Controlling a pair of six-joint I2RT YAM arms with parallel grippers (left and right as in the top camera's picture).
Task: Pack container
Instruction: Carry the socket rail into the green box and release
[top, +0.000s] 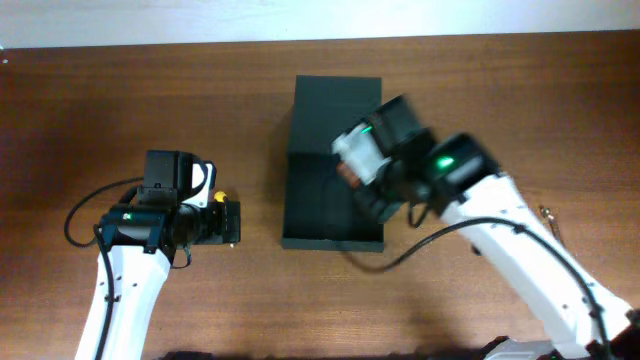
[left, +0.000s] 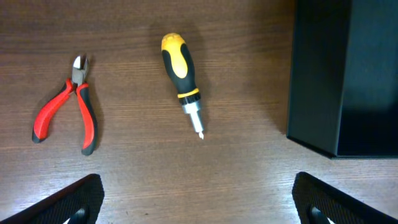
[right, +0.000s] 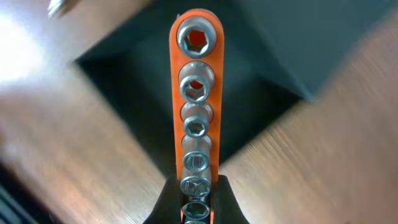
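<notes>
The box's bottom (top: 330, 226) (right: 152, 93) beside its near side lies below my right gripper, nearer my base, so it next moves back down to release the orange bar.
The container (top: 298, 215) is a dark green-black box standing open in the middle of the table, with its flat lid (top: 335, 100) laid back behind it. My right gripper (right: 196, 193) is shut on an orange rail of silver sockets (right: 196, 81) and holds it above the box's open inside (right: 137, 93). In the overhead view this gripper (top: 362, 190) hangs over the box. My left gripper (left: 199, 199) is open and empty above bare wood, left of the box wall (left: 317, 81). It also shows in the overhead view (top: 226, 222).
A yellow-and-black screwdriver (left: 180, 71) and red-handled cutting pliers (left: 68, 109) lie on the wood ahead of my left gripper. A small metal item (top: 548, 215) lies at the right. The table's far edge runs along the top of the overhead view.
</notes>
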